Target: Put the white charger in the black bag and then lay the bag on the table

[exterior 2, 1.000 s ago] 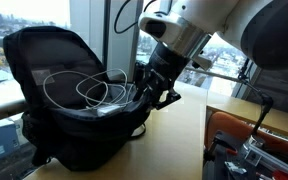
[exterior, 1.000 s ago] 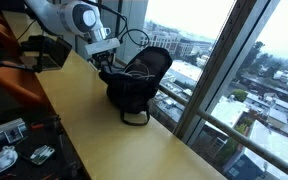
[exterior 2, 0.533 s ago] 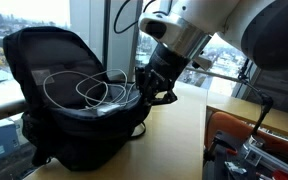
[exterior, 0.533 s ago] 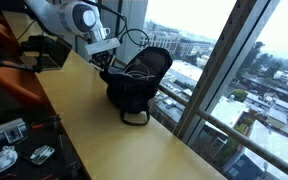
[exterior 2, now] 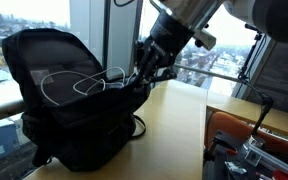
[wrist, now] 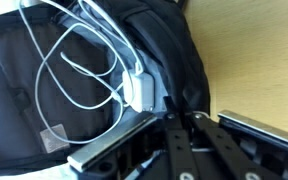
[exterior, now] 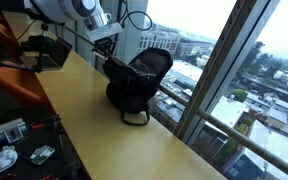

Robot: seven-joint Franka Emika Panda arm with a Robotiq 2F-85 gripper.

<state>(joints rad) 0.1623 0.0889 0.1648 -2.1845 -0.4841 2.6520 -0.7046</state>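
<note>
My gripper lifts the bag's front rim fabric (exterior: 109, 61) (wrist: 176, 105) next, then opens, since the plug block lies just inside.
The black bag (exterior 2: 64, 120) stands open on the table (exterior 2: 179, 140) by the window, and shows in both exterior views (exterior: 142, 80). Inside it lies the white charger: its plug block (wrist: 141, 90) rests near the rim, and its thin cable (exterior 2: 74, 85) curls in loops over the lining. My gripper (wrist: 176, 113) is shut on the bag's front rim fabric, at the side nearest the arm (exterior 2: 142, 72). In an exterior view the gripper (exterior: 107, 62) sits at the bag's upper left edge. The bag (wrist: 24, 110) fills the left of the wrist view, with the tan table (wrist: 254, 50) to its right.
Window glass and a railing (exterior: 199, 110) run right behind the bag along the table's far edge. An open laptop (exterior: 49, 52) and an orange chair (exterior: 6, 60) stand at the table's far end. Clutter lies on a lower surface (exterior: 14, 150). Orange equipment (exterior 2: 246, 135) sits beside the table.
The gripper has closed on the bag's rim. The arm has then risen, pulling that edge of the bag up with it; the cable loops shifted slightly.
</note>
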